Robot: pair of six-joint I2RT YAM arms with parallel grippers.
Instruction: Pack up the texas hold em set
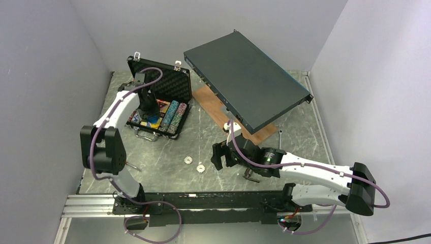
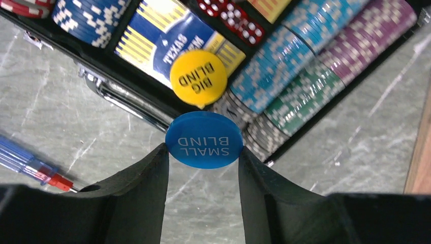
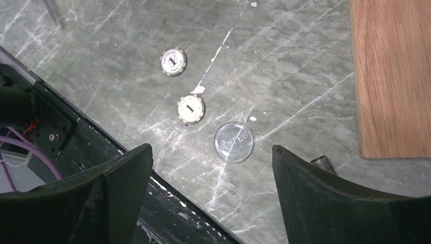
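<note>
My left gripper holds the blue disc and will lower it next onto the yellow BIG BLIND disc [image 1: 156, 125] [image 2: 198, 78], as that is already on the deck inside the case.
The black briefcase [image 1: 161, 81] stands open at the back left, with rows of multicoloured chips [image 2: 305, 66] and a card deck [image 2: 152, 38] inside. A yellow "BIG BLIND" disc [image 2: 198, 77] lies on the deck. My left gripper [image 2: 203, 150] is shut on a blue "SMALL BLIND" disc [image 2: 204, 137], held by its edges over the case's front rim; it also shows in the top view [image 1: 147, 113]. My right gripper [image 3: 211, 150] is open and empty above the table, near a clear "DEALER" disc [image 3: 233, 142] and two white chips [image 3: 190, 109], [image 3: 173, 62].
A large dark-grey metal box [image 1: 246, 84] lies tilted over a wooden board [image 1: 211, 104] at the back right. A blue and red screwdriver [image 2: 30, 165] lies in front of the case. The arms' metal rail [image 1: 203, 195] runs along the near edge. Walls close in on both sides.
</note>
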